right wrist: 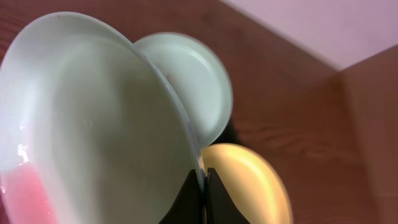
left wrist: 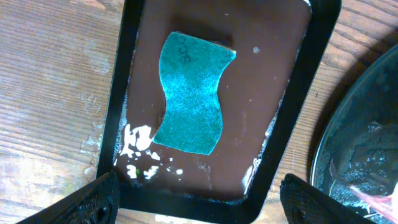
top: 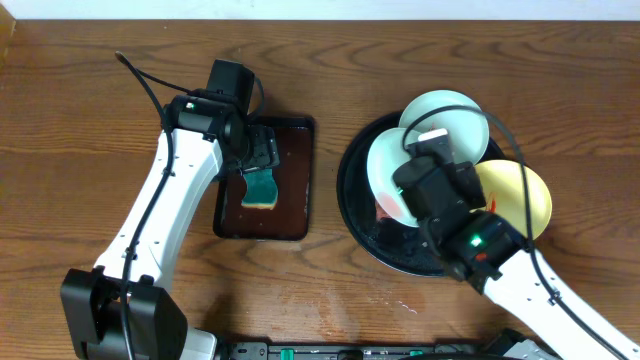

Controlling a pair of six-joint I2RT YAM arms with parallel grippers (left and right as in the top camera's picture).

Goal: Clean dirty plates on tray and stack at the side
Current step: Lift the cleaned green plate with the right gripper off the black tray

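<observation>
Next, I lower and release the plate with my right gripper on bare tabletop beyond the yellow plate, below the gripper, to its right in the overhead view.
The round black tray [top: 352, 190] sits right of centre and holds three plates. My right gripper [right wrist: 203, 177] is shut on the rim of a pale bluish-white plate [top: 384, 172] and holds it tilted over the tray; it fills the right wrist view [right wrist: 93, 124], with a red smear [right wrist: 25, 190] at its lower left. A second bluish-white plate [top: 450, 115] lies at the tray's far edge and shows behind [right wrist: 199, 81]. The pale yellow plate [top: 520, 195] lies at the tray's right [right wrist: 249, 180]. My left gripper [left wrist: 199, 199] is open above a teal sponge [left wrist: 191, 93].
The sponge [top: 262, 187] lies in a rectangular dark-brown tray [top: 300, 215] left of the black tray, with white glints of light on the tray [left wrist: 138, 140] near its front corner. The black tray's wet edge [left wrist: 354, 149] shows at the right of the left wrist view. Wood-grain tabletop [top: 80, 120] surrounds both trays.
</observation>
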